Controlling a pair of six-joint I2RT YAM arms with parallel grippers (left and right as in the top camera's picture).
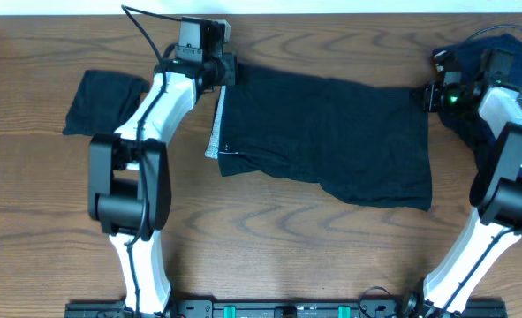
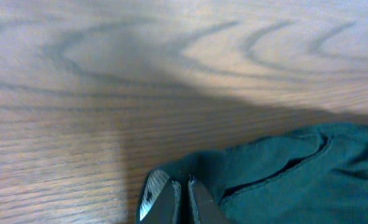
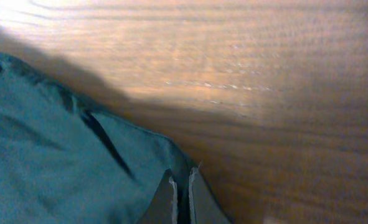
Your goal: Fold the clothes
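Observation:
The left gripper lifts the corner of the dark teal garment's far edge next, since the part nearer the robot is still bunched up. It then lowers the corner slightly outward onto the bare wood beyond and releases it.
The clothes lie on the wooden table. A large dark teal garment (image 1: 331, 132) is held up by its far corners in the middle, with a pale grey-white strip (image 1: 215, 124) along its left edge. My left gripper (image 1: 230, 71) is at its far left corner. In the left wrist view that gripper (image 2: 184, 183) is shut on the edge of the fabric (image 2: 283, 174). My right gripper (image 1: 422, 95) is at the far right corner. In the right wrist view this gripper (image 3: 182, 177) is shut on the cloth's edge (image 3: 59, 162).
A smaller dark teal garment (image 1: 102, 102) lies folded at the far left. A navy blue garment (image 1: 499, 53) is bunched at the far right, partly under the right arm. The table's far edge (image 1: 331, 11) runs just behind both grippers.

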